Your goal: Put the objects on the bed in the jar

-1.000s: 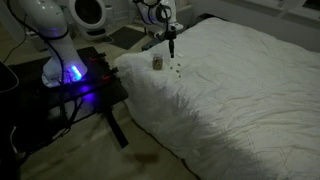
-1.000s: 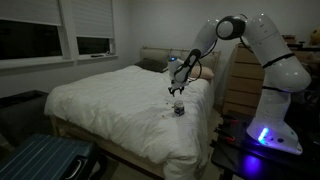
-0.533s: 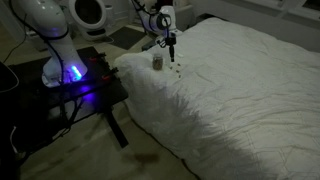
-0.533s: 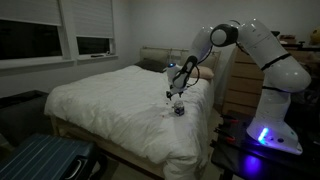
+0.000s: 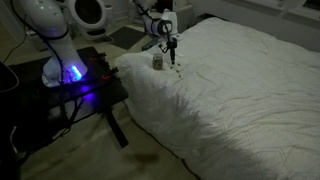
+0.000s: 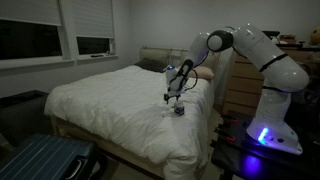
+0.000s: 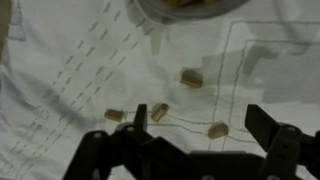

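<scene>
I need to move my gripper down onto the small olive-brown object near the jar next, because it is in line with the gap between my open fingers.
The bed (image 5: 240,95) (image 6: 105,100) has a rumpled white quilted cover (image 7: 70,70). In the wrist view several small olive-brown objects lie on it: one (image 7: 191,77) near the jar, two (image 7: 159,112) (image 7: 114,115) to the left, one (image 7: 217,130) between my fingers. The jar (image 7: 190,6) shows only its base at the top edge; in both exterior views it stands upright (image 5: 157,62) (image 6: 179,109) near the bed's edge. My gripper (image 7: 200,125) (image 5: 172,55) (image 6: 170,94) hangs open, low over the objects beside the jar, holding nothing.
The robot base (image 5: 68,72) (image 6: 262,135) glows blue on a dark stand by the bed. A wooden dresser (image 6: 235,85) stands behind the arm. A ribbed suitcase (image 6: 40,160) sits at the bed's foot.
The jaws have spread wider. The arm has come down closer to the cover beside the jar.
</scene>
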`<state>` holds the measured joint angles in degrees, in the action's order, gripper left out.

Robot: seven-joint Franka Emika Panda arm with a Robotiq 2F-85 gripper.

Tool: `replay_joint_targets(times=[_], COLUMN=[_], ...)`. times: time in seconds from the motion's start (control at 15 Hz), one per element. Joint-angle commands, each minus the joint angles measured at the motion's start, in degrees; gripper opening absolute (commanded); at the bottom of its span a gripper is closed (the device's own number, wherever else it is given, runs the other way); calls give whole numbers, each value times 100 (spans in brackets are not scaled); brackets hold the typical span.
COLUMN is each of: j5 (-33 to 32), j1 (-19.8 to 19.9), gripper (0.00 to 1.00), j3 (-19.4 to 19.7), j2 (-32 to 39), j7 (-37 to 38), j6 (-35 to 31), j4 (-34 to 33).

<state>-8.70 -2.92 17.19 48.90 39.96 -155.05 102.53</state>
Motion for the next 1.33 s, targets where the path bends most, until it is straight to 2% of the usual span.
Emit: replay_joint_targets(times=[0.0,0.67,0.73,0.8,0.93,1.27], j5=[457,1193,1227,1229,1225,1206], j1=[250,481,475,443,419,385], gripper=[100,100,98,77,69,28], j3=[-219,-371,-355,-311,-277,-209], j2=[149,482,510,540,560,527], j7=[-491,-1043,-1057,-1022,-999,-969], j6=[115,287,292,281,260,230], j4=[-271,-470,-479,-484,-473,-433])
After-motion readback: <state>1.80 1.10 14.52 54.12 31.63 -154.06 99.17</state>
